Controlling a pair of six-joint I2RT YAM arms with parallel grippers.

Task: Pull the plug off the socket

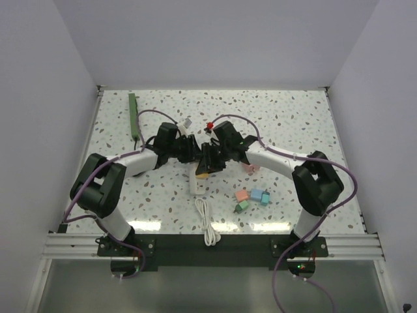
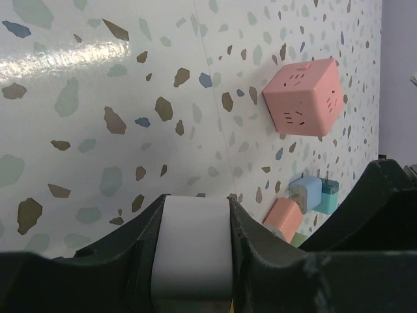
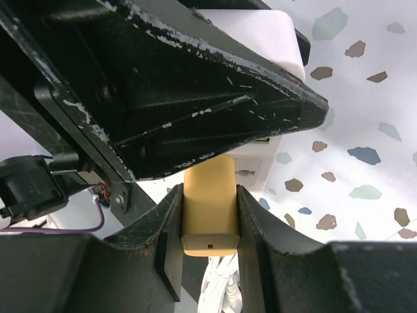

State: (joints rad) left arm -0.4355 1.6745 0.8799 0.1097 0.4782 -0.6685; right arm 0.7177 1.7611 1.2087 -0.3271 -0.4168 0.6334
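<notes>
I will next pull the plug over and down with my right gripper to let it go, because bare tabletop by the pink cube [image 1: 251, 182] lies below and right in the top view.
A white power strip [image 1: 197, 186] with a coiled white cable [image 1: 208, 225] lies mid-table. My left gripper [image 1: 191, 156] is shut on its white body [image 2: 195, 241]. A yellow plug [image 3: 208, 199] sits against that strip's face [image 3: 251, 163]; it also shows in the top view [image 1: 203, 174]. My right gripper [image 1: 208, 164] is shut on the yellow plug, one finger [image 3: 163, 228] on each side. The two grippers are close together, the left gripper's finger [image 3: 195, 85] crossing just above the plug. The dark-green power strip bar [image 1: 133, 116] lies at the far left, away from both grippers.
A pink cube socket [image 2: 303, 98] lies right of the grippers, also in the top view [image 1: 249, 168]. Small pink [image 1: 242, 195], blue [image 1: 256, 194], teal [image 1: 265, 198] and green [image 1: 242, 206] adapters lie nearer the front right.
</notes>
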